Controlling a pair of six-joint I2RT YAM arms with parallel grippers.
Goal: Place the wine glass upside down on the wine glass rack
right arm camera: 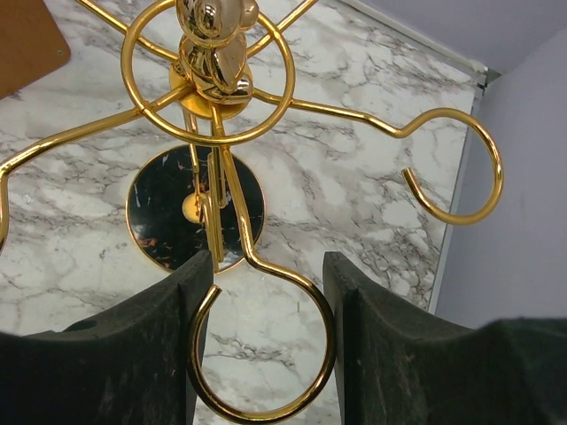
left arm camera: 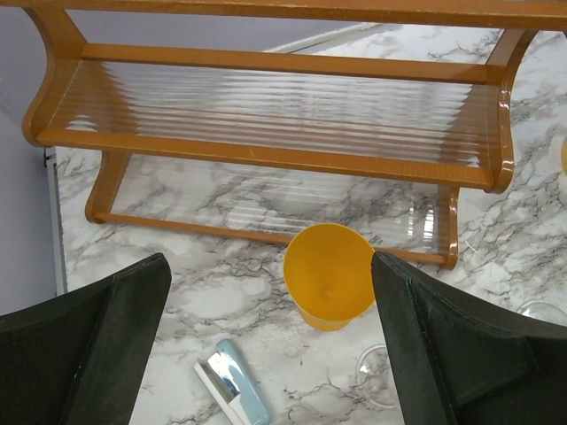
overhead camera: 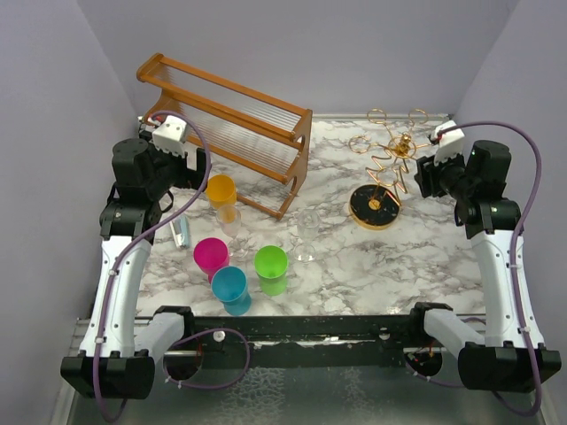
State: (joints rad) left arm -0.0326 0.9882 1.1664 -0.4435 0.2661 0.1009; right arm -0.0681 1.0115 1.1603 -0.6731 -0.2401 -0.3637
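Observation:
My left gripper will next turn and go down to the open rim of the clear glass beside the yellow one, which is below it and to its right in the top view, with its fingers on either side of the glass's rim.
The wine glass point(overhead camera: 306, 234) is clear and stands upright on the marble table, mid-table. The gold wire wine glass rack point(overhead camera: 390, 164) stands at the back right on its round black base point(overhead camera: 375, 208). My right gripper point(overhead camera: 425, 173) is at the rack's right side. In the right wrist view its fingers point(right arm camera: 266, 354) press on either side of one gold loop arm point(right arm camera: 306, 292), above the base point(right arm camera: 168, 212). My left gripper point(overhead camera: 190, 166) is open and empty point(left arm camera: 266, 354), high over an orange cup point(left arm camera: 330, 274).
The brown wooden slatted shelf point(overhead camera: 232, 119) stands at the back left. The orange cup point(overhead camera: 221, 190), a second clear glass point(overhead camera: 229, 221), pink point(overhead camera: 211, 255), blue point(overhead camera: 229, 288) and green point(overhead camera: 270, 264) cups stand front left. A small blue-silver object point(left arm camera: 232, 385) lies nearby.

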